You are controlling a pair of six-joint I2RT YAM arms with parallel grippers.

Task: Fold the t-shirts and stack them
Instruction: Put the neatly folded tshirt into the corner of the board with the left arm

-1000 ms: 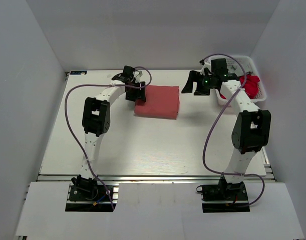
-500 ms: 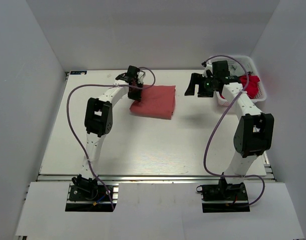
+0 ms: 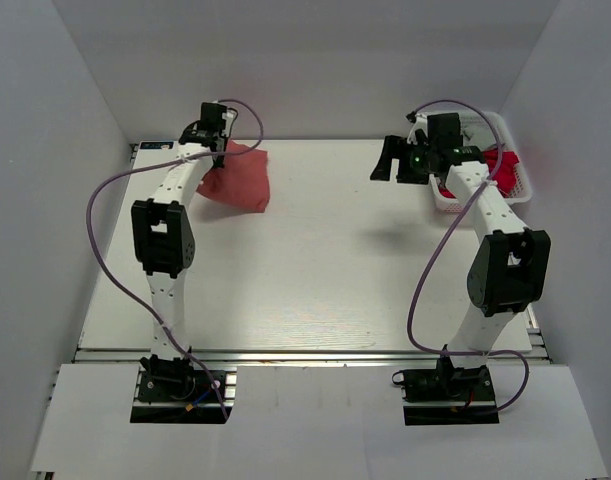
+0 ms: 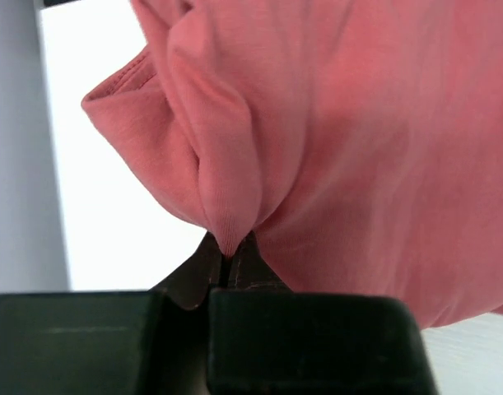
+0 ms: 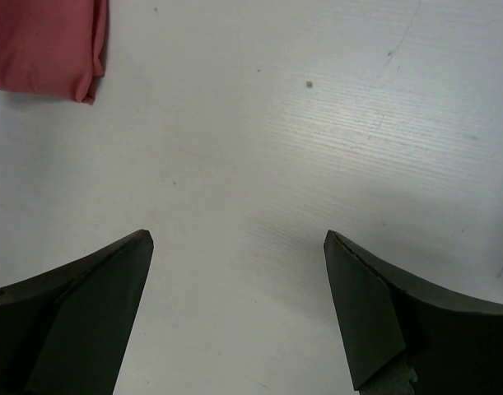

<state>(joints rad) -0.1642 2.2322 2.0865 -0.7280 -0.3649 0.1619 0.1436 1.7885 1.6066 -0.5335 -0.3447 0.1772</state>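
Observation:
The left gripper will drag the salmon t-shirt toward the side next and let go of it, because bare tabletop lies to the gripper's left in the top view.
The muted salmon-red t-shirt [image 3: 241,180] lies folded at the far left of the table, one edge pulled up. My left gripper [image 3: 214,150] is shut on that edge; in the left wrist view a pinch of the salmon cloth [image 4: 317,123] sits between the closed fingers of the left gripper [image 4: 229,257]. A brighter red t-shirt [image 3: 502,170] lies in the white basket [image 3: 482,116] at the far right. My right gripper [image 3: 386,160] hovers open left of the basket, over bare table. Its wrist view shows the right gripper [image 5: 239,240] empty and the salmon t-shirt's corner [image 5: 41,41] at top left.
White walls close in the table on the left, back and right. The left arm's purple cable [image 3: 110,200] loops over the table's left edge. A small dark label [image 3: 157,146] sits at the back left corner.
My left gripper shut on the salmon t-shirt's edge and dragged it from the table's middle back to the far left. The right gripper shifted only slightly.

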